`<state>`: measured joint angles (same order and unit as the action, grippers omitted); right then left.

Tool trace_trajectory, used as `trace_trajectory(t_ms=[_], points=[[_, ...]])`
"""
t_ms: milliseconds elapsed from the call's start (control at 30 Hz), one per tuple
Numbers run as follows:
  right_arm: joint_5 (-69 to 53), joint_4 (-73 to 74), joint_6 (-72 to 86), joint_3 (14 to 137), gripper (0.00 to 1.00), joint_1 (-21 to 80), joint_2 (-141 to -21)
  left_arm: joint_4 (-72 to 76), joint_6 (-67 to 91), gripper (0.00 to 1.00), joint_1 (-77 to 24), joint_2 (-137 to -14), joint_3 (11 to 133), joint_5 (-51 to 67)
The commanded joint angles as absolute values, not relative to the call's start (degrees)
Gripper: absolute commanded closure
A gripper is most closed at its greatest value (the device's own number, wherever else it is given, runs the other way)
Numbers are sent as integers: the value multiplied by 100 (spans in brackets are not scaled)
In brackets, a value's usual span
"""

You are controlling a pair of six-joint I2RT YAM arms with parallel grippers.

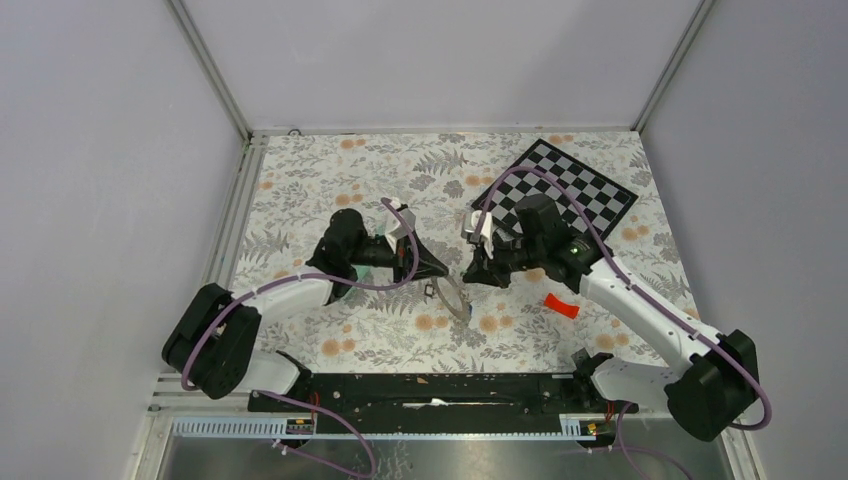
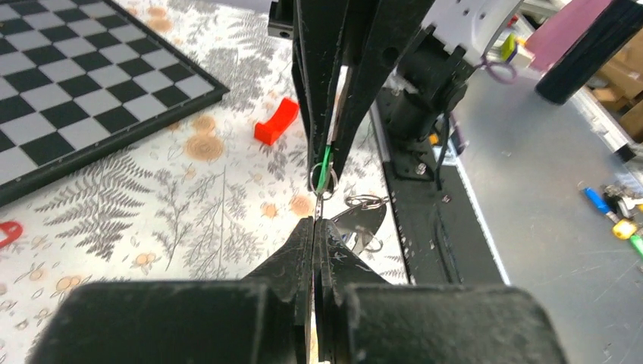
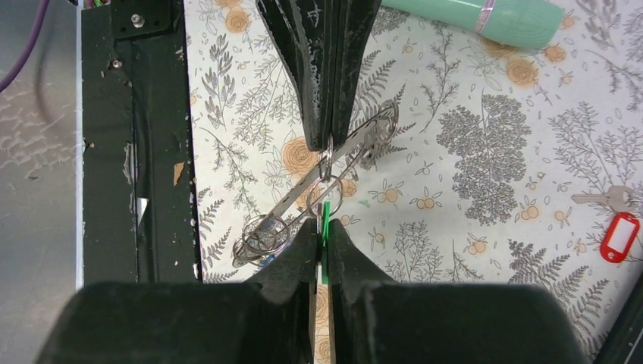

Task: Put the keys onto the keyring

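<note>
I need to lower the green tag in my right gripper to the floral mat beside the keyring (image 1: 455, 298) next and let go of it there, because the keyring hangs just above the mat.
My left gripper (image 2: 315, 222) is shut on one of the wire loops of the keyring (image 2: 364, 220), a flat grey metal piece that hangs just above the floral mat. My right gripper (image 3: 321, 227) faces it tip to tip and is shut on a key's green tag (image 3: 324, 220). A small split ring (image 3: 327, 193) sits between the two pairs of fingertips. In the top view both grippers (image 1: 437, 268) (image 1: 466, 275) meet at mid-table over the keyring (image 1: 455, 298). Another key with a red tag (image 3: 618, 236) lies on the mat, apart from both grippers.
A curved red plastic piece (image 1: 561, 306) lies right of the grippers. A checkerboard (image 1: 590, 195) covers the back right. A mint-green tube (image 3: 485, 15) lies behind the left gripper. The black base rail (image 1: 430, 390) runs along the near edge.
</note>
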<state>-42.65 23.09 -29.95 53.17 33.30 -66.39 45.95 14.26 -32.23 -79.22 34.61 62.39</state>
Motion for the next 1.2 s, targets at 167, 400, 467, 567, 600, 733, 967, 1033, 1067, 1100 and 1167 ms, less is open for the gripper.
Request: trace_trajectory(t_ms=[167,400,467,567,600,733,967,1033,1067,1100,1167], points=[[-3427,2258,-3231,4865,100,3330,-6713,1698,-813,100,-3030,-8032,4099,5643],[-2688,2238,-3261,4489,100,3213,-6583,1434,-788,100,-3268,-8939,4843,5171],[-2406,2314,-3365,4428,100,3187,-6575,1424,-677,100,-3349,-9215,5064,5092],[-2073,2359,-3537,4279,100,3164,-6502,1411,-455,100,-3418,-9571,5397,5047],[-1959,2393,-3604,4234,99,3163,-6478,1384,-401,100,-3419,-9639,5470,5025],[-1519,2554,-3937,4043,96,3155,-6447,1222,-435,94,-3410,-9660,5572,4805],[-1083,2667,-4366,3649,83,3160,-6747,749,-580,64,-3386,-9418,5605,4079],[-1013,2674,-4408,3595,78,3153,-6860,467,-686,56,-3351,-9356,5679,3899],[-989,2681,-4424,3572,76,3155,-6910,320,-749,52,-3341,-9338,5726,3821],[-960,2682,-4429,3549,74,3155,-6940,149,-855,48,-3326,-9311,5771,3767],[-922,2688,-4419,3524,68,3153,-6969,-63,-1097,40,-3307,-9249,5779,3675]])
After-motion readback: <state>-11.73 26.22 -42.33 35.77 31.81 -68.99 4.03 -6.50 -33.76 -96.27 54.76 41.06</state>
